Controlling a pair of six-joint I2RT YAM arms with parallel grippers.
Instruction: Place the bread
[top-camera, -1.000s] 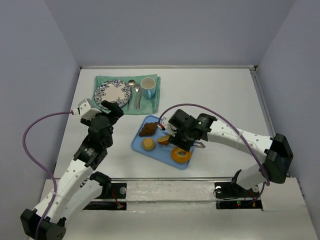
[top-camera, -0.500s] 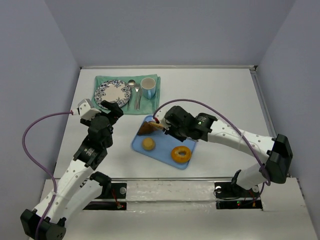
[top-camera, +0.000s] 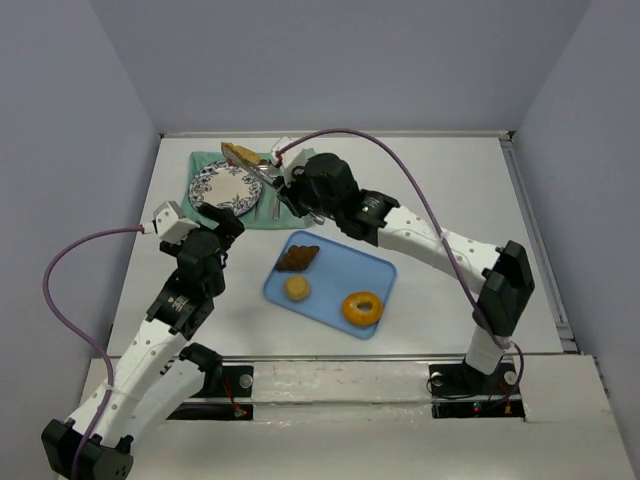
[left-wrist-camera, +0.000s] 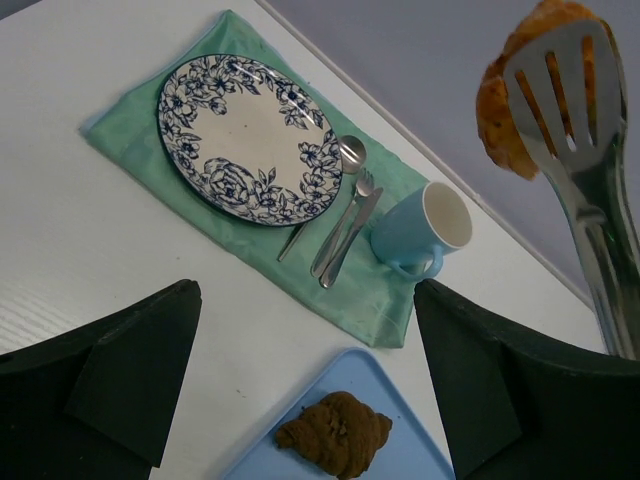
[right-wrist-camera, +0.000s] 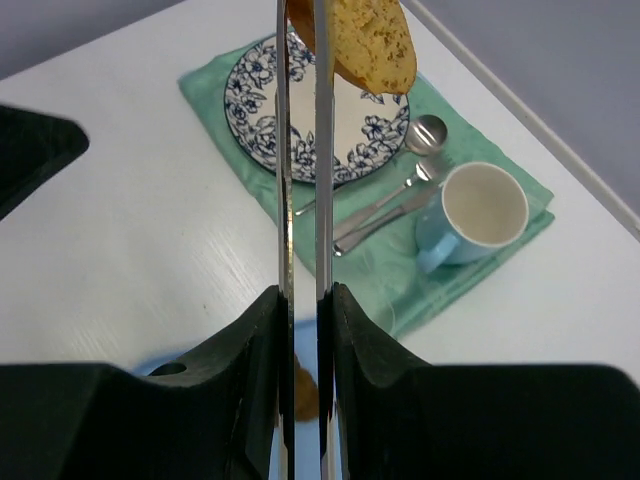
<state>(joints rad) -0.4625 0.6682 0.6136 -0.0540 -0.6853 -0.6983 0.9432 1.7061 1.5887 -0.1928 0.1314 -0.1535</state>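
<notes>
My right gripper will lower the hanging roll to the left in the top view, onto the floral plate (top-camera: 225, 186) below it, and then let the tongs spread to release the roll.
My right gripper (top-camera: 300, 195) (right-wrist-camera: 305, 300) is shut on metal tongs (top-camera: 262, 172) (right-wrist-camera: 300, 150). The tongs pinch the oblong golden-brown roll (top-camera: 237, 153) (right-wrist-camera: 375, 40) and hold it in the air above the floral plate (top-camera: 225, 186) (right-wrist-camera: 270, 110). The roll also shows in the left wrist view (left-wrist-camera: 510, 120), at the slotted tong blade (left-wrist-camera: 575, 110). The small round tan bun (top-camera: 296, 288) lies on the blue tray (top-camera: 345, 268). My left gripper (top-camera: 225, 222) (left-wrist-camera: 305, 330) is open and empty, high up near the tray's far left corner.
The plate (left-wrist-camera: 250, 135) sits on a green napkin (top-camera: 205, 160) with a spoon and fork (top-camera: 268, 185) and a blue cup (top-camera: 296, 175) (left-wrist-camera: 430, 230). A dark croissant-like pastry (top-camera: 297, 258) (left-wrist-camera: 335, 432) and an orange ring donut (top-camera: 362, 308) lie on the tray.
My right arm lifted the roll off the tray in the tongs and swung it back and left to above the plate. The left arm has hardly moved.
</notes>
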